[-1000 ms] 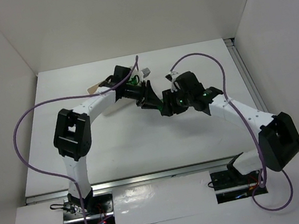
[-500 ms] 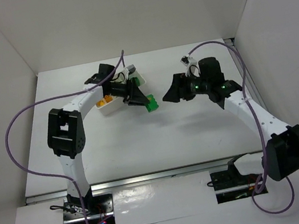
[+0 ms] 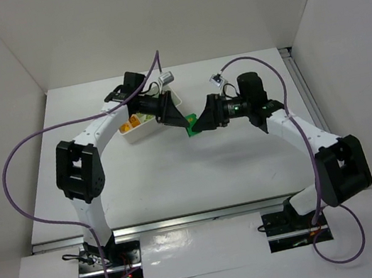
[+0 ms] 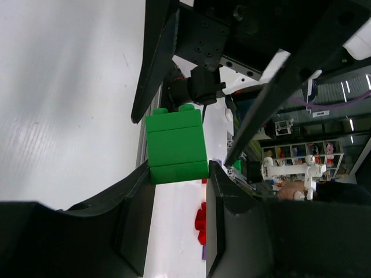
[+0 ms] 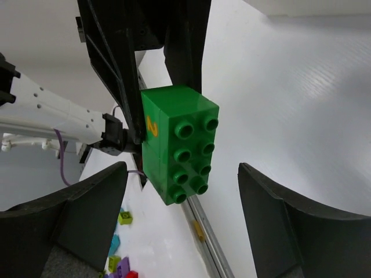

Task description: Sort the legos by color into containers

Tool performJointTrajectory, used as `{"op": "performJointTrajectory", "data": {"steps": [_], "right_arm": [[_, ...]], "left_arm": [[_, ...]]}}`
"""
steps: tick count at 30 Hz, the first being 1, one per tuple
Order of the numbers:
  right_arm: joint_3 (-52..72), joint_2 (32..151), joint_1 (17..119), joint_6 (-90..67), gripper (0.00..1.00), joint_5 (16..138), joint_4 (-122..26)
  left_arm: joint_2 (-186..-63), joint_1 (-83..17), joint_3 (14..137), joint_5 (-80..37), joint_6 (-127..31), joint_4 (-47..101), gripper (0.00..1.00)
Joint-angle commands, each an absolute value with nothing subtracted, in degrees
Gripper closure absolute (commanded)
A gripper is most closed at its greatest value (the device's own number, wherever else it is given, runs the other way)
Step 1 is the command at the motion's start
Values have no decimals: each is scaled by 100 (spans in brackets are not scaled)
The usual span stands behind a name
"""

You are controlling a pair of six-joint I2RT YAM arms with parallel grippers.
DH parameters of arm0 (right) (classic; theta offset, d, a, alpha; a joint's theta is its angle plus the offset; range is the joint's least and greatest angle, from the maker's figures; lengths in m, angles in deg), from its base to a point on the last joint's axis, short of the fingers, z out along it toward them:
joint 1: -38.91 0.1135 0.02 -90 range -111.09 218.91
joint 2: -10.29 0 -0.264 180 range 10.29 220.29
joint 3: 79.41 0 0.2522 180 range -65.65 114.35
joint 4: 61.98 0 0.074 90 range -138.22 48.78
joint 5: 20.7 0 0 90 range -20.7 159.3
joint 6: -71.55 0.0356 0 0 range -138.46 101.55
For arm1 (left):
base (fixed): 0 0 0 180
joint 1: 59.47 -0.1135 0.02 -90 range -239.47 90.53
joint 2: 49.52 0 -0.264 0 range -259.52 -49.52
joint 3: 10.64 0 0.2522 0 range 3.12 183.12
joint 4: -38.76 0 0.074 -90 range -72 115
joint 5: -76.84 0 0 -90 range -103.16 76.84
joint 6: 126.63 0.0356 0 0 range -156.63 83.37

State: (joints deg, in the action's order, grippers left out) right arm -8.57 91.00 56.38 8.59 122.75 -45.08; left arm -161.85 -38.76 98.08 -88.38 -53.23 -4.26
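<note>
The green legos need to stay apart from the orange ones. My left gripper will swing outward and to the left in the top view, over the tray's end opposite the orange legos.
My left gripper [image 3: 182, 124] is shut on a dark green lego [image 3: 190, 129], a stack of two bricks held above the table just right of the white tray [image 3: 136, 135]. In the left wrist view the lego [image 4: 175, 145] sits clamped between my fingertips [image 4: 139, 185]. My right gripper [image 3: 199, 124] is open, facing the lego's studded end [image 5: 177, 142], with its jaws spread wide on either side and touching nothing. Orange legos [image 3: 129, 126] lie in the tray's left compartment. The rest of the tray is partly hidden under the left arm.
White walls close the table at back and sides. A metal rail [image 3: 185, 218] runs along the near edge. Purple cables [image 3: 16, 176] loop off both arms. Loose coloured bricks [image 5: 123, 218] lie on the white tabletop beyond the rail.
The right gripper swung away, then came back left to the green lego and now straddles its end. The left gripper has kept hold of the lego, shifting slightly.
</note>
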Motion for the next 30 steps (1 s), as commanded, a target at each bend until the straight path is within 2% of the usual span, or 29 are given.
{"op": "performJointTrajectory", "data": {"steps": [1, 13, 14, 15, 18, 19, 21, 24, 30], "right_arm": [[-1089, 9071, 5543, 1133, 18, 12581, -5375], [-1327, 9414, 5605, 1951, 50, 13283, -6816], [-1379, 9414, 5605, 2134, 54, 13345, -6956], [-1380, 9414, 5605, 2197, 64, 13398, -7097], [-1432, 9414, 5605, 1874, 79, 13189, -6679], [-1432, 9335, 5466, 1707, 80, 13057, -6111], [-1432, 9082, 5324, 1328, 88, 12408, -5546], [-1747, 8546, 4982, 1327, 93, 11739, -5253], [-1872, 8122, 4647, 1327, 96, 10956, -4963]], "left_arm": [[-15911, -3899, 10007, -9235, -5052, -392, 100], [-15744, -3899, 9901, -9420, -4946, -392, 100], [-15744, -3899, 9901, -9420, -4946, -392, 100], [-15744, -3899, 9901, -9420, -4946, -392, 100], [-15744, -3899, 9901, -9332, -4999, -392, 100], [-15744, -3899, 9901, -9262, -4999, -392, 100], [-15744, -3899, 9901, -9262, -4999, -392, 100], [-15744, -4030, 9901, -9200, -5052, -392, 100], [-15744, -4092, 9901, -9007, -5157, -392, 100]]}}
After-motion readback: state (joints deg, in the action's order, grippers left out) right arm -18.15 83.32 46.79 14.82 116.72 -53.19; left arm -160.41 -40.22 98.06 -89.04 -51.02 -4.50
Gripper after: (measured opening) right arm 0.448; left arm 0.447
